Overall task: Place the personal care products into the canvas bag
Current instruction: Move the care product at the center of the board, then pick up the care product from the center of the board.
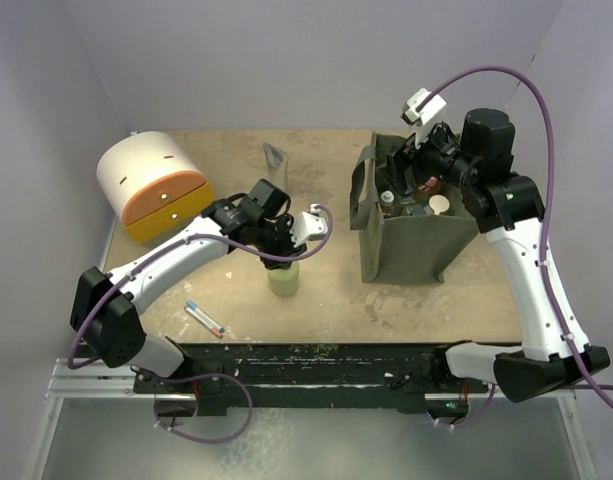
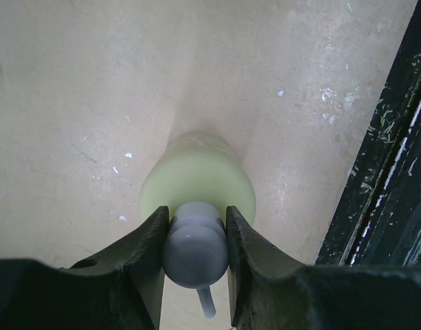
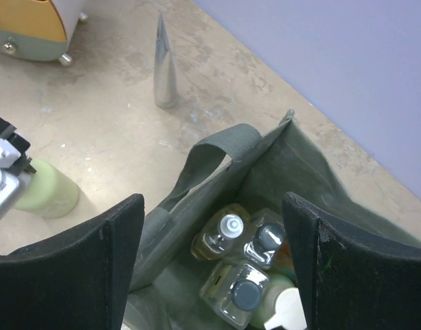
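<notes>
I should move my right gripper to the left in the top view next and down onto the grey pump cap of the green bottle, because that bottle is standing outside the bag (image 1: pixel 406 250).
My left gripper (image 1: pixel 283 245) (image 2: pixel 194 237) is shut on the grey pump cap of the pale green bottle (image 1: pixel 284 280) (image 2: pixel 196 172), which stands upright on the table and also shows in the right wrist view (image 3: pixel 49 192). The olive canvas bag (image 1: pixel 406 250) (image 3: pixel 196 199) stands open at the right. Inside it are two clear bottles with black caps (image 3: pixel 246 292), an amber bottle with a light cap (image 3: pixel 224 234) and a white pump top (image 3: pixel 289 309). My right gripper (image 1: pixel 426 165) (image 3: pixel 213 203) hangs open above the bag's mouth, holding nothing. A silver-grey tube (image 1: pixel 274 155) (image 3: pixel 164 75) stands behind the green bottle.
A white and orange domed box (image 1: pixel 151 185) (image 3: pixel 31 27) sits at the back left. Two thin pens with red and blue marks (image 1: pixel 204 318) lie near the front edge. The black front rail (image 1: pixel 316 360) (image 2: pixel 382 172) runs close to the green bottle.
</notes>
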`<state>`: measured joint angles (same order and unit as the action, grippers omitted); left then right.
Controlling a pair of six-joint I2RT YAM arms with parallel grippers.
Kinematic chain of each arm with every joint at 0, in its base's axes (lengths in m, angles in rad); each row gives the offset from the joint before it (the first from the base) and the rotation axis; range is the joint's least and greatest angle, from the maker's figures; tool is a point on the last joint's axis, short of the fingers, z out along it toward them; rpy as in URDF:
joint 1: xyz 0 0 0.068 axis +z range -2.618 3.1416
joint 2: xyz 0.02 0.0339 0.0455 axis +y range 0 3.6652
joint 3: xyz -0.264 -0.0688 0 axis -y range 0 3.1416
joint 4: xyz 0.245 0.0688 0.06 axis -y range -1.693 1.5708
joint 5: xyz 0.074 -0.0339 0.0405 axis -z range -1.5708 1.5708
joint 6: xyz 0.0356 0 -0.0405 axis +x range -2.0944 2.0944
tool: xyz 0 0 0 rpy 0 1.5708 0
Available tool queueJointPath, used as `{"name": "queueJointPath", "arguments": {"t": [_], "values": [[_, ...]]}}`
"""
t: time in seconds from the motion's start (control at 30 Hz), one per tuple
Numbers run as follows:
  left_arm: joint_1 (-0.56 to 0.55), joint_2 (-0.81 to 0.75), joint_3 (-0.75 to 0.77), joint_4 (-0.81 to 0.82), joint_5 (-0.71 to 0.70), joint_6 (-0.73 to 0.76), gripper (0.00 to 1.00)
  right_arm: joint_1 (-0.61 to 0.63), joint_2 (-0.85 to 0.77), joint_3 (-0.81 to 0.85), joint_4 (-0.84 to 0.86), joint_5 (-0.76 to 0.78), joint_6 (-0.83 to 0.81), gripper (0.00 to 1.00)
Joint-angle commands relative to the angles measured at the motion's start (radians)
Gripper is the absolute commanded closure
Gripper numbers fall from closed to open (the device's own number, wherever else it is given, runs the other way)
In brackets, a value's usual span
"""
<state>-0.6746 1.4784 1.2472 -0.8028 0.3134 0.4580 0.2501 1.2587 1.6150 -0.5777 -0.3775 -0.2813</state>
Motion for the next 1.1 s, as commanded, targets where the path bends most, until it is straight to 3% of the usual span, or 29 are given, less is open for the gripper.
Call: {"name": "queueJointPath", "arguments": {"t": [0.0, 0.2, 0.33, 0.43, 0.57, 0.77, 0.93, 1.07], "values": [[-0.039, -0.003, 0.053, 0.07, 0.041, 0.05, 0.82, 0.003, -0.04, -0.008, 0.005, -0.081, -0.037, 0.18], [-0.049, -0.03, 0.038, 0.082, 0.045, 0.051, 0.51, 0.007, -0.045, -0.013, -0.004, -0.146, -0.063, 0.18], [-0.05, -0.102, 0.033, 0.091, 0.046, 0.049, 0.19, 0.027, -0.047, -0.025, 0.01, -0.174, -0.089, 0.17], [-0.048, -0.164, 0.028, 0.086, 0.035, 0.045, 0.05, 0.057, -0.037, -0.029, 0.015, -0.176, -0.12, 0.17], [0.015, -0.256, -0.001, 0.095, 0.011, 0.037, 0.01, 0.094, -0.017, -0.014, 0.011, -0.216, -0.167, 0.17], [0.225, -0.374, -0.025, 0.185, -0.049, -0.074, 0.01, 0.165, 0.005, 0.014, 0.03, -0.27, -0.218, 0.17], [0.4, -0.412, 0.009, 0.234, -0.147, -0.196, 0.01, 0.267, 0.064, 0.006, 0.012, -0.277, -0.277, 0.17], [0.457, -0.43, 0.026, 0.251, -0.214, -0.235, 0.01, 0.381, 0.113, -0.034, 0.018, -0.232, -0.33, 0.17]]}}
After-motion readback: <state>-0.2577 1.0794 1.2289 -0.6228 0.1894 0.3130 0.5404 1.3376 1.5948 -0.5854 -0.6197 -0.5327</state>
